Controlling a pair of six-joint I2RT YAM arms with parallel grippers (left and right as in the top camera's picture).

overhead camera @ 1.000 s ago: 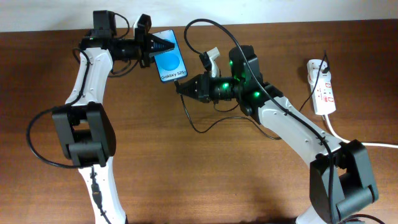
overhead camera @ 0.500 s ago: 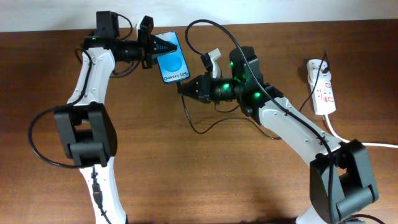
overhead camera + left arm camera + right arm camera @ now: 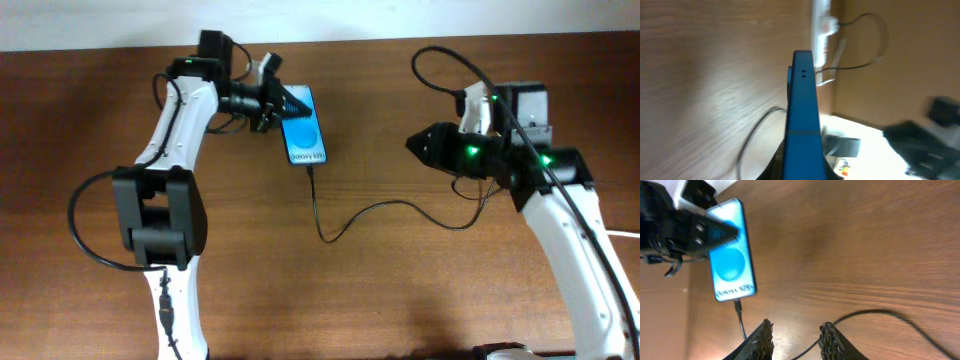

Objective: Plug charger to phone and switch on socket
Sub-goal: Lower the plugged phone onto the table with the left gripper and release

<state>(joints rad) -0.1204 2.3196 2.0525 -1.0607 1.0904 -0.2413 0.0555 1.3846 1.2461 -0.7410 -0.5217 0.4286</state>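
The bare tabletop has a clear place below and nearer my base, so my left gripper should go down and back next and let go of the phone (image 3: pixel 305 131) there.
The phone (image 3: pixel 305 131), with its blue screen up, is held at its top end by my left gripper (image 3: pixel 286 102), which is shut on it. It shows edge-on in the left wrist view (image 3: pixel 802 110) and flat in the right wrist view (image 3: pixel 730 250). The charger (image 3: pixel 380 210), a thin black cable, has its plug tip (image 3: pixel 738 305) in the phone's bottom edge and curves across the table. My right gripper (image 3: pixel 411 145) is open and empty, to the right of the phone and apart from it (image 3: pixel 797 329). The socket (image 3: pixel 821 30) shows only in the left wrist view.
In the overhead view my right arm (image 3: pixel 540 190) covers the place of the socket at the right. A thick white cord (image 3: pixel 628 235) leaves the right edge. The pale wall (image 3: pixel 400 15) runs along the table's far edge.
My right gripper has let go of the charger's plug and drawn back to the right. The plug now sits in the phone. My left gripper has carried the phone a little right and towards me.
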